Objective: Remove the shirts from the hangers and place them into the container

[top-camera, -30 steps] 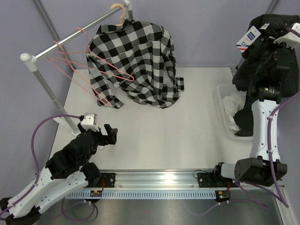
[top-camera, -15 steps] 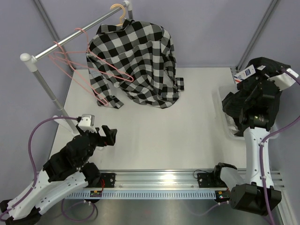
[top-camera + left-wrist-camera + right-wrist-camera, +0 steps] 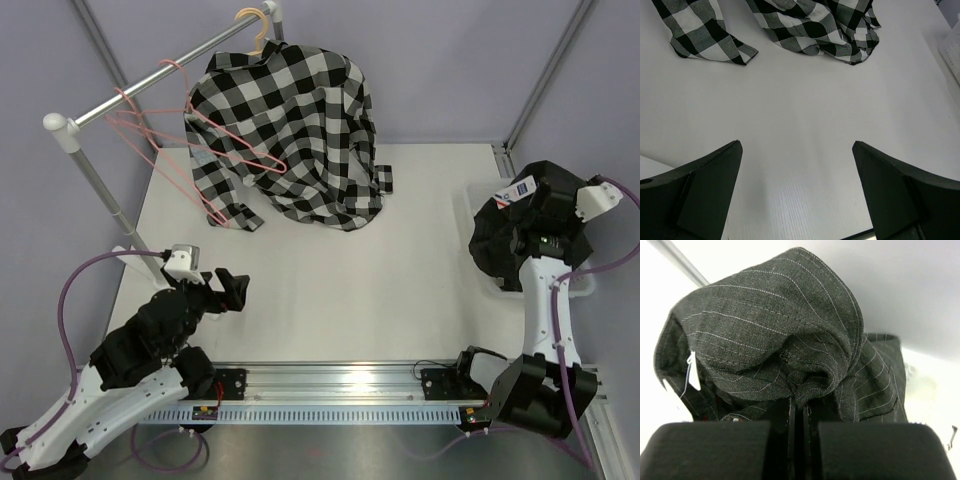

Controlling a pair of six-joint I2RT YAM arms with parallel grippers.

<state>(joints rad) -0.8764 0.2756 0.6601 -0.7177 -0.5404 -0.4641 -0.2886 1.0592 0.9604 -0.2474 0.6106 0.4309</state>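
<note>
The robot needs to lower the dark striped shirt (image 3: 510, 240) into the white container (image 3: 487, 285) before its right gripper opens.
The black-and-white checked shirt (image 3: 290, 130) hangs on a pale beige hanger (image 3: 255, 30) at the rail's far end, its hem resting on the table (image 3: 805, 30). Pink wire hangers (image 3: 150, 140) hang bare beside it. My right gripper (image 3: 537, 225) (image 3: 799, 407) is shut on a fold of the dark striped shirt (image 3: 510, 240) (image 3: 780, 335), which is bunched low over the white container (image 3: 487, 285) at the table's right edge. My left gripper (image 3: 235, 290) (image 3: 796, 145) stands open over bare table near the front left, holding nothing.
The silver rail (image 3: 160, 75) runs diagonally across the back left on a post (image 3: 100, 195). The checked shirt's own sleeve cuff lies beside its hem. The container's lattice wall (image 3: 951, 47) shows at the right of the left wrist view.
My right arm has come down from high at the back right, lowering the dark striped shirt onto the container. The left arm has barely shifted.
</note>
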